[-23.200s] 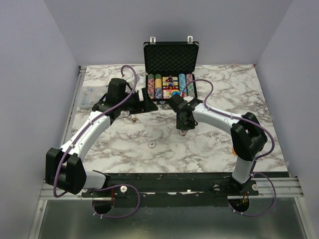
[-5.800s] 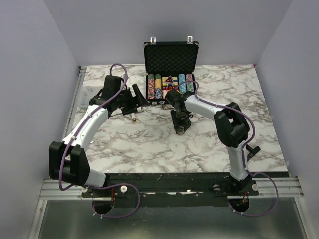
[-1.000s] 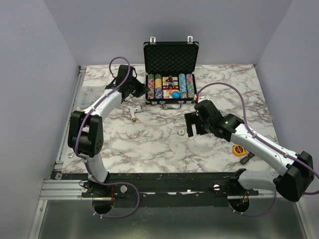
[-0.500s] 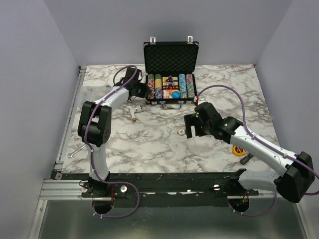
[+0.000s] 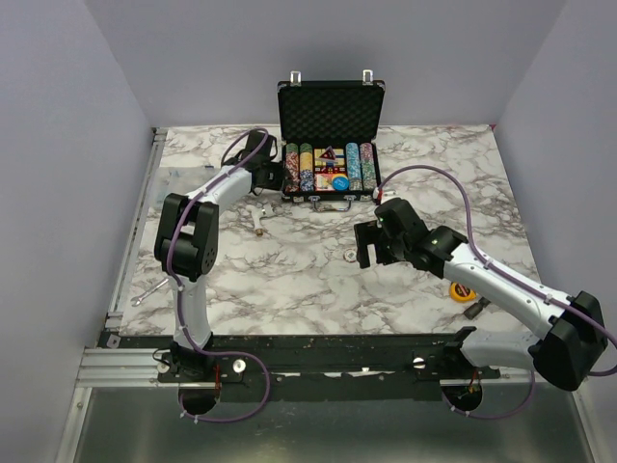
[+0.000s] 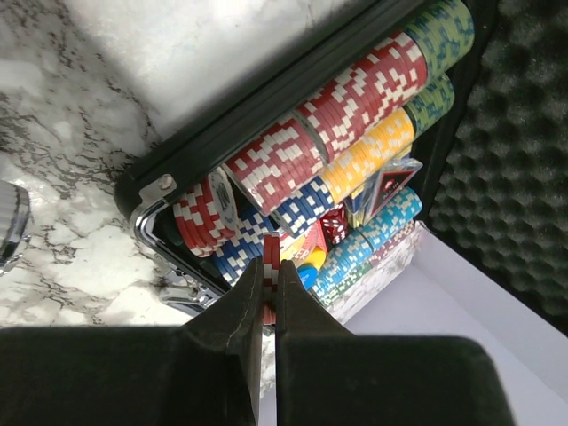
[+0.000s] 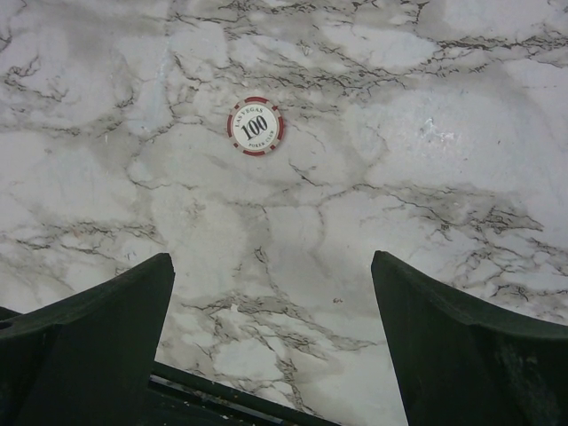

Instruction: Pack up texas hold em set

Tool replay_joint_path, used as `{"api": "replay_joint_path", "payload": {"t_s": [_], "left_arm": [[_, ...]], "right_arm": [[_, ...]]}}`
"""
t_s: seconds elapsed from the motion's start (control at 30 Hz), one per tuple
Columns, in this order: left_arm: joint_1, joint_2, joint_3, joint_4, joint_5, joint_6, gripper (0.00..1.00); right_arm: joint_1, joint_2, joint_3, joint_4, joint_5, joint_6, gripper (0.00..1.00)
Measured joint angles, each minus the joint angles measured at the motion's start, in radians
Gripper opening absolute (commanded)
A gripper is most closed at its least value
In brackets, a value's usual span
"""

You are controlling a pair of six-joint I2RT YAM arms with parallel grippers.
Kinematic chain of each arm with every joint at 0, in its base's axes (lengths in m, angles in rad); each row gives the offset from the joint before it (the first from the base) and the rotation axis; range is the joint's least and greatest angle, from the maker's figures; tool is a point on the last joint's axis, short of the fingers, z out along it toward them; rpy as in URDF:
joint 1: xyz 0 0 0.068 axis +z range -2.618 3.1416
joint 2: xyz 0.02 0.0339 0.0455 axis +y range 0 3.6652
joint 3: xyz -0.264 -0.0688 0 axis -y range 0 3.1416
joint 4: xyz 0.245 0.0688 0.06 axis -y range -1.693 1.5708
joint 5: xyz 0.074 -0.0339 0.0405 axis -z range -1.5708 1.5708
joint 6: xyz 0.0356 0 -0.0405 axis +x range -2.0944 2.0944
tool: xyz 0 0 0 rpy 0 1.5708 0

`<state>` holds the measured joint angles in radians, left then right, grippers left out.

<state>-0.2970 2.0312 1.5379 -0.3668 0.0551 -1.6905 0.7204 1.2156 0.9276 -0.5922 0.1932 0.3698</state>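
Note:
My left gripper will go down next toward the gap that shows in the red row behind its leaning near-end chips and let go of the red-and-white chips (image 6: 270,257) there.
The black briefcase (image 5: 331,104) stands open at the back of the table, its chip rows (image 5: 328,166) packed side by side. My left gripper (image 5: 273,175) is at the case's left edge, shut on a red-and-white chip (image 6: 270,257) held on edge between the jaws (image 6: 271,277). Beyond it lie the chip rows (image 6: 346,111), a yellow disc (image 6: 312,258) and a blue disc (image 6: 306,276). My right gripper (image 5: 362,253) hangs open over the table centre. A loose red-rimmed "100" chip (image 7: 256,126) lies flat ahead of the open right gripper (image 7: 271,259).
A yellow-and-black tape measure (image 5: 463,290) lies by the right arm. A small white plastic object (image 5: 256,218) sits in front of the case's left corner. The raised foam lid (image 6: 524,142) stands behind the rows. Pale grey walls enclose the marble table (image 5: 289,289).
The left arm has swung closer to the case's left side and closed on a chip. The right gripper has shifted up and slightly right near the loose chip.

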Motion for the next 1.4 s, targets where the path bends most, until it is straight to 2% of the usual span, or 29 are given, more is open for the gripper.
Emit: {"api": "replay_joint_path", "payload": {"t_s": [0.3, 0.9, 1.13, 1.27, 1.4], "left_arm": [[0.0, 0.0, -0.001, -0.072, -0.007, -0.046, 0.0], [0.003, 0.036, 0.009, -0.053, -0.007, -0.09, 0.01], [0.008, 0.039, 0.01, -0.043, -0.006, -0.092, 0.15], [0.012, 0.041, 0.01, -0.033, -0.006, -0.092, 0.29], [0.022, 0.041, 0.009, -0.013, -0.003, -0.092, 0.34]], "right_arm": [[0.0, 0.003, -0.004, 0.001, 0.0, 0.002, 0.95], [0.0, 0.002, -0.015, 0.005, -0.007, 0.005, 0.95], [0.0, 0.002, -0.016, 0.008, -0.009, 0.005, 0.95], [0.0, 0.002, -0.017, 0.008, -0.01, 0.005, 0.95], [0.0, 0.002, -0.017, 0.008, -0.009, 0.006, 0.95]]}}
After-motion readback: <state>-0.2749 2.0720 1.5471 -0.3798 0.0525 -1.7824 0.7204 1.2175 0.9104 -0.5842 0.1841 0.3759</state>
